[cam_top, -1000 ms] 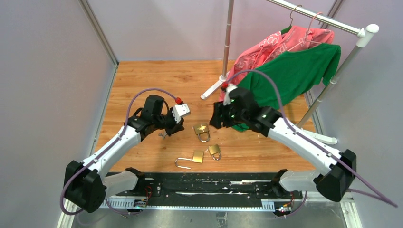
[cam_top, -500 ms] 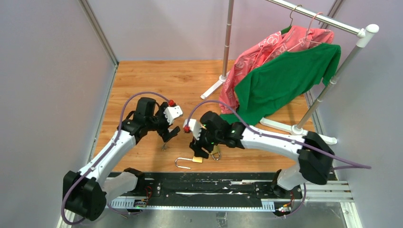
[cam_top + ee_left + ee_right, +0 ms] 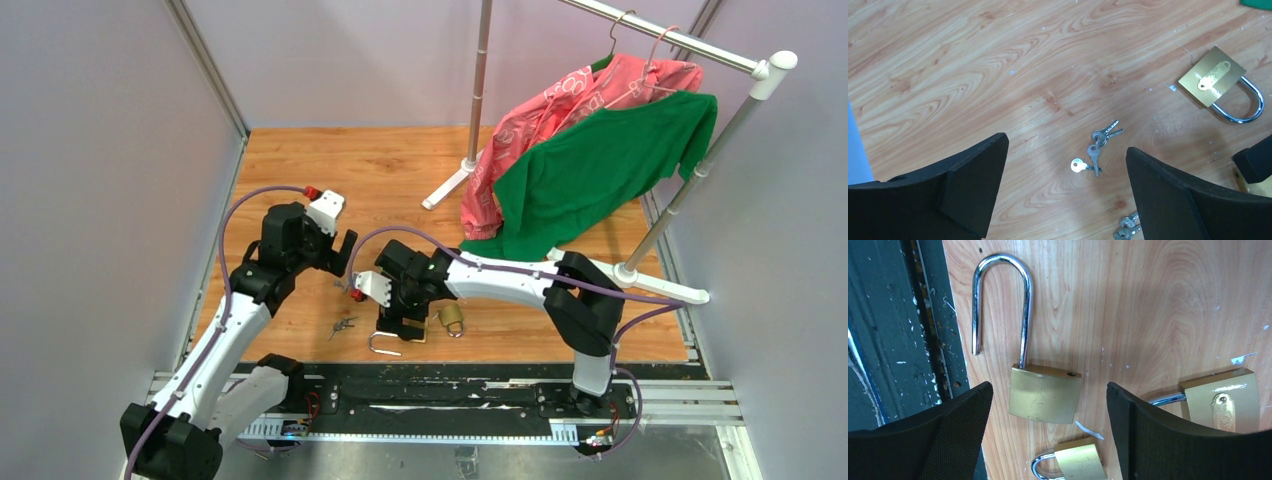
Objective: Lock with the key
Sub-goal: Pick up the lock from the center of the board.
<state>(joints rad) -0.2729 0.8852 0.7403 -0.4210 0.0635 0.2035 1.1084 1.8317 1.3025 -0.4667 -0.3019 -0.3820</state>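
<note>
The left gripper turns from above the keys toward the right gripper next. It then closes on the bend of the long shackle, because the brass padlock stands open.
A brass padlock with its long shackle swung open lies by the table's front edge; its shackle shows in the top view. My right gripper hovers open just above its body, holding nothing. A small shut padlock lies beside it, and a third padlock lies behind them. A bunch of keys rests on the wood below my left gripper, which is open and empty above it. A second bunch of keys lies nearby.
A clothes rack foot and pole stand at the back, with a pink garment and a green shirt hanging to the table. A black rail runs along the front edge. Grey walls close both sides.
My left gripper has opened and drawn back to the left. My right arm has swung left and down from the table's middle to over the open padlock, its jaws spreading wider.
</note>
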